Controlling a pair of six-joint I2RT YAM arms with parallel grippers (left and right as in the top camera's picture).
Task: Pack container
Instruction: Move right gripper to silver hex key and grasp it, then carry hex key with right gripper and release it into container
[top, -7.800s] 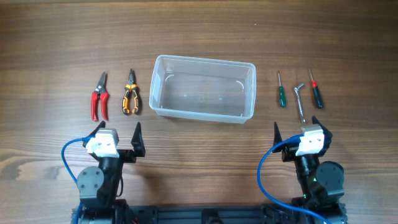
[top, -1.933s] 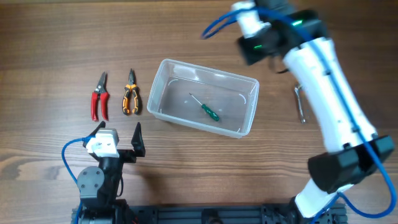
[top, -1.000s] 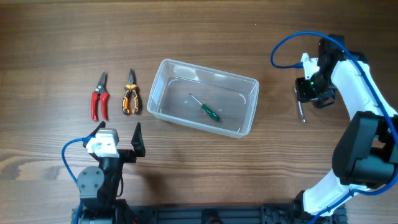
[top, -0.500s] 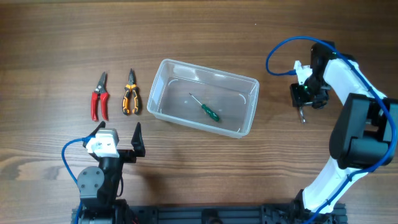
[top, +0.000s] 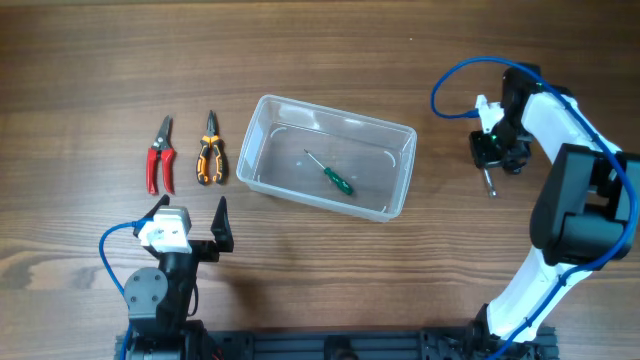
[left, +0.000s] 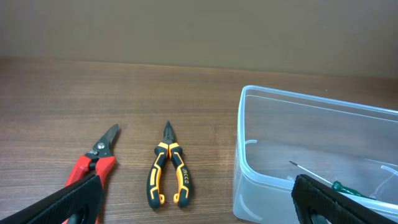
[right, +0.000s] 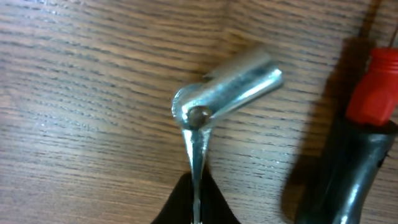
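My right gripper is to lift the wrench to the left in the overhead view next. Then it needs to lower the wrench and let go of it in the clear tub (top: 352, 160) beside the green-handled screwdriver.
The container (top: 247, 150) is a clear tub at mid-table, with a green-handled screwdriver (top: 335, 178) lying inside; both also show in the left wrist view, container (left: 249, 155) and screwdriver (left: 348, 188). To its right, my right gripper (top: 488, 158) points down at the table and is shut on the thin shaft of a silver angled wrench (right: 227, 87), its dark fingers (right: 198, 208) pinching the shaft from both sides. The wrench's lower end (top: 490, 186) sticks out below the gripper. My left gripper (top: 190, 208) rests open near the front edge, holding nothing.
A red-and-black screwdriver (right: 348, 162) lies just right of the wrench. Red-handled cutters (top: 160, 157) and orange-black pliers (top: 209, 150) lie left of the container, ahead of the left gripper (left: 199, 205).
My right gripper has closed its jaws on the wrench shaft and shifted slightly towards the right. The left arm has not moved, but the container has turned a little.
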